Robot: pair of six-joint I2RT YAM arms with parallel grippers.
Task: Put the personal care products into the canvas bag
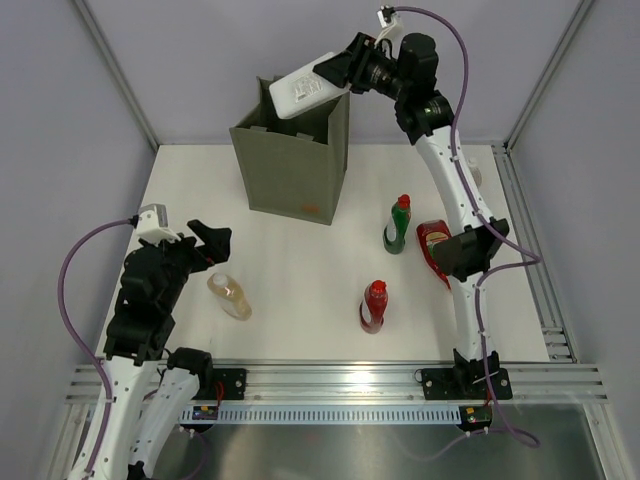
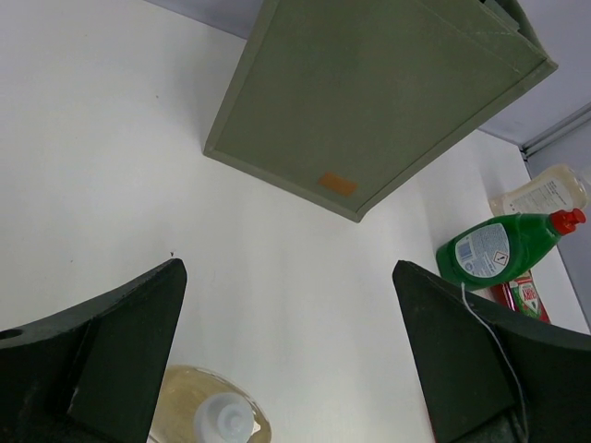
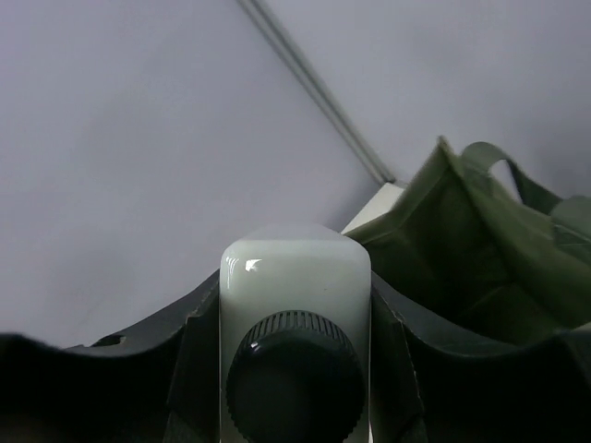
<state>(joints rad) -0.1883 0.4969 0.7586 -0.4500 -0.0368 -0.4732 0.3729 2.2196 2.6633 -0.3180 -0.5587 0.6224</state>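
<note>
My right gripper next tilts down and left in the top view into the bag's open top, as the white bottle (image 1: 300,90) is above the bag's rim.
The olive canvas bag (image 1: 290,165) stands upright at the back of the table, with an orange label (image 2: 337,184) low on its front. My right gripper (image 1: 335,72) is shut on a white bottle (image 1: 300,90) with a dark cap (image 3: 295,383), holding it tilted over the bag's open top (image 3: 480,249). On the table are an amber bottle (image 1: 230,296), a green bottle with a red cap (image 1: 398,225) and two red bottles (image 1: 373,305) (image 1: 432,240). My left gripper (image 1: 210,245) hangs open just above the amber bottle (image 2: 208,411), holding nothing.
A pale bottle (image 2: 545,189) stands at the far right beyond the green one (image 2: 503,247), mostly hidden behind my right arm in the top view. Metal rails run along the near edge (image 1: 340,380) and the right side (image 1: 530,250).
</note>
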